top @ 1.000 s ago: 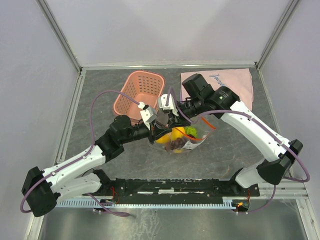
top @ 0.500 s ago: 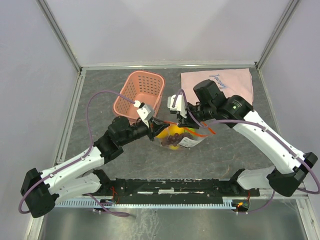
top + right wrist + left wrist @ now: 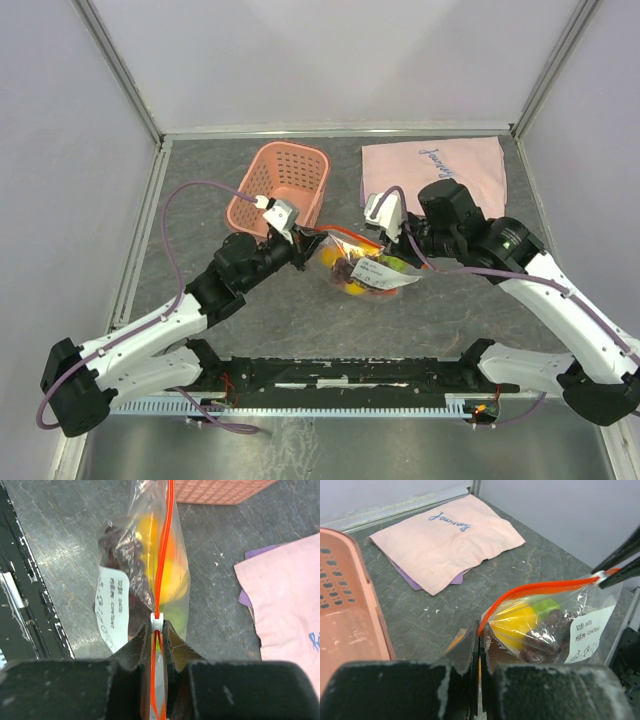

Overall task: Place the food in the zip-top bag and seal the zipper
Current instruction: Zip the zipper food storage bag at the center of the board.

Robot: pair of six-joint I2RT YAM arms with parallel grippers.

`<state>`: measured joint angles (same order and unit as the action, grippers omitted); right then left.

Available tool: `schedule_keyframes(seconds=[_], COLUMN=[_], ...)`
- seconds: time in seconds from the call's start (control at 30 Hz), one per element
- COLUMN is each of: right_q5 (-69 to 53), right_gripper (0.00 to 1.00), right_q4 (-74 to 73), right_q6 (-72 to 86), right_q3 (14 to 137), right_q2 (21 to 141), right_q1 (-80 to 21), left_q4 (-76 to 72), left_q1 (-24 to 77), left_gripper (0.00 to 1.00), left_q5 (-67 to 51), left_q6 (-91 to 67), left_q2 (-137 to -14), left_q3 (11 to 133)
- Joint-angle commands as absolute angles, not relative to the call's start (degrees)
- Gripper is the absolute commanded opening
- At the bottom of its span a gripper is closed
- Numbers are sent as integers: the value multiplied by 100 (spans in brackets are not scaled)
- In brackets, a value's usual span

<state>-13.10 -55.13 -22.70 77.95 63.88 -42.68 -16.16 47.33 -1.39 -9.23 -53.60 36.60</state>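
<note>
The right gripper will move along the zipper's parted strands, which run to its right in the top view, and let go of the white slider at their tip.
The clear zip-top bag [image 3: 368,272] hangs between my two grippers just above the table, slightly slack. It holds a yellow fruit [image 3: 517,622], a green fruit [image 3: 547,605] and dark purple grapes [image 3: 545,640]. The red-orange zipper [image 3: 540,587] curves along its mouth. My left gripper [image 3: 479,647] is shut on the bag's left end at the zipper; it also shows in the top view [image 3: 306,243]. My right gripper [image 3: 157,629] is shut on the zipper's small white slider [image 3: 157,622], near the bag's right end [image 3: 382,243]. The zipper [image 3: 163,555] looks pressed together to the left of the slider and parted to the right of it.
The pink perforated basket [image 3: 285,185] stands just behind my left gripper. The pink cloth [image 3: 445,170] lies at the back right, over a purple piece [image 3: 247,597]. The black base rail [image 3: 350,375] runs along the near edge.
My right gripper has slid right along the zipper, away from my left gripper. The bag is now almost stretched out. My left gripper has shifted slightly back.
</note>
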Motion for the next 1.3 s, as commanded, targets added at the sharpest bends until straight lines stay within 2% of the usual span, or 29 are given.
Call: schedule_keyframes(seconds=[0.0,0.57,0.93,1.17,1.27], right_q5=[-667,1017,2037,2497,2714], right_gripper=[2,2,2,2,2], right_q4=[-5712,-5928,-5847,-5194,-4703], right_q6=[-1953,-1464,-1233,-633,-268], right_q3=[7703,7157,6743,6252,6016], right_q2=[6038,5169,4698,4768,4878], right_q1=[-4206,-4127,-4024,-3933,-3922], left_q4=[-1713,-1485,-1383,-1207,-1046], left_q1=[4495,4160,4079,4077,4078], left_gripper=[3,3,3,3,9], left_q5=[707,735,300,141,101], left_q6=[-1177,-1714,-1916,-1984,-2036], left_q2=[-5370,-6118,-6847,-7405,-7758], left_q3=[3949,4489,4949,5316,5634])
